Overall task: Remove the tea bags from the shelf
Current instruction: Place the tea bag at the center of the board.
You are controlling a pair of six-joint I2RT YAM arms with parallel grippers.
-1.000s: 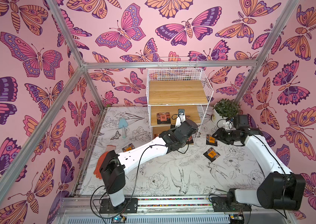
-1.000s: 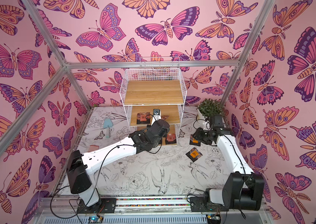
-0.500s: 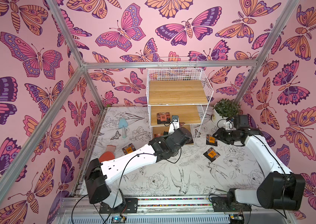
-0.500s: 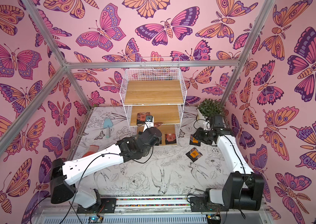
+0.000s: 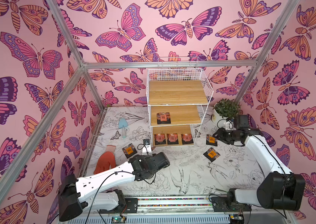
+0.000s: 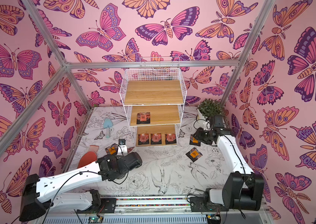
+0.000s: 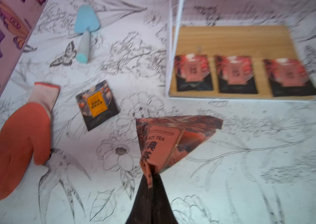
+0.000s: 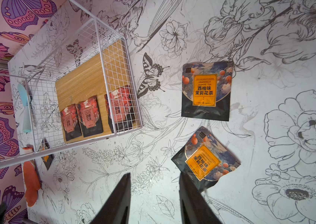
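Note:
The bare tabletop beside the lone orange-labelled tea bag lies below my left gripper. My left gripper will go down next and let go of the pink-labelled tea bag's corner there.
The shelf (image 5: 178, 91) stands at the back middle, its top board bare. One pink-labelled tea bag (image 5: 163, 118) lies on the middle board, and three more (image 5: 172, 138) sit in a row on the bottom board. My left gripper (image 7: 150, 174) is shut on the corner of another pink-labelled tea bag (image 7: 172, 143), which hangs above the table in front of the shelf's left side. Three orange-labelled tea bags lie on the table: one (image 5: 129, 150) to the left of the shelf and two (image 5: 211, 154) to its right. My right gripper (image 8: 154, 178) hovers open and holds nothing beside those two (image 8: 206, 90).
An orange glove (image 5: 105, 162) lies at the left beside the wall, with a light blue trowel (image 5: 122, 125) behind it. A potted plant (image 5: 224, 110) stands at the back right behind my right arm. The metal frame posts and patterned walls close in the table.
My left arm has drawn back from the shelf toward the front left, carrying the pink-labelled tea bag out with it. The right arm has not moved.

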